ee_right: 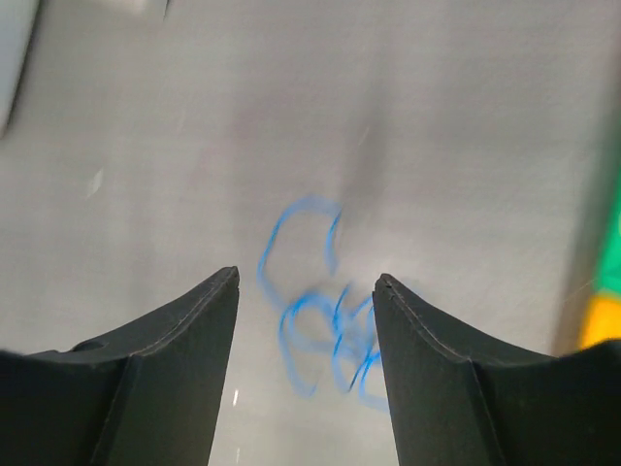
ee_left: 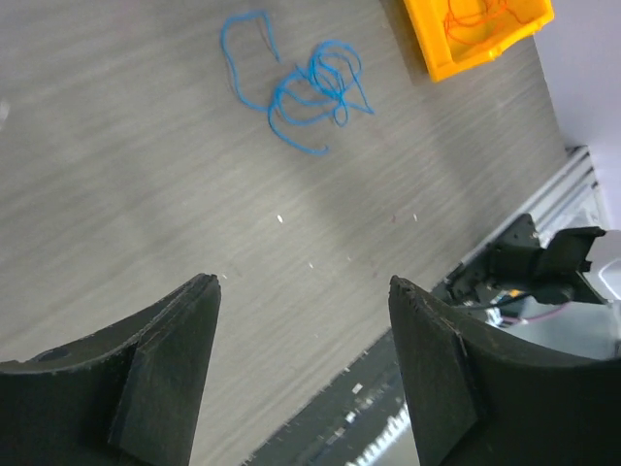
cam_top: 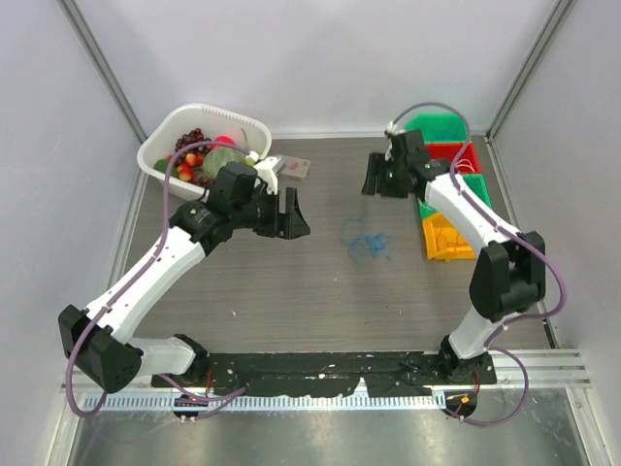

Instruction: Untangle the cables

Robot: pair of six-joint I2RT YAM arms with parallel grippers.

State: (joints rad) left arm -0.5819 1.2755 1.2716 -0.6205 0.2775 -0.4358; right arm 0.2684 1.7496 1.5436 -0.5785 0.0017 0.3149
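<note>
The blue cable's parts cross most thickly at its bunched curls on the yellow bin's side, so the robot's right gripper should move back and down onto those curls.
A thin blue cable (cam_top: 365, 243) lies in loose curls on the grey table, alone, mid-right. It also shows in the left wrist view (ee_left: 309, 89) and, blurred, in the right wrist view (ee_right: 325, 335). A red-orange cable (cam_top: 448, 233) lies inside the yellow bin (cam_top: 433, 250); the left wrist view shows that cable (ee_left: 482, 14) too. My left gripper (cam_top: 291, 216) is open and empty, left of the blue cable and above the table (ee_left: 303, 282). My right gripper (cam_top: 373, 180) is open and empty, above and behind the blue cable (ee_right: 306, 277). No yellow cable shows clearly, but a white cable shows in the red bin.
A white basket (cam_top: 160, 146) of fruit stands at the back left, with a small flat card (cam_top: 294, 168) beside it. Two green bins (cam_top: 441, 126), a red bin (cam_top: 470, 155) and the yellow bin stand in a row at the right. Thick purple hoses run along both arms.
</note>
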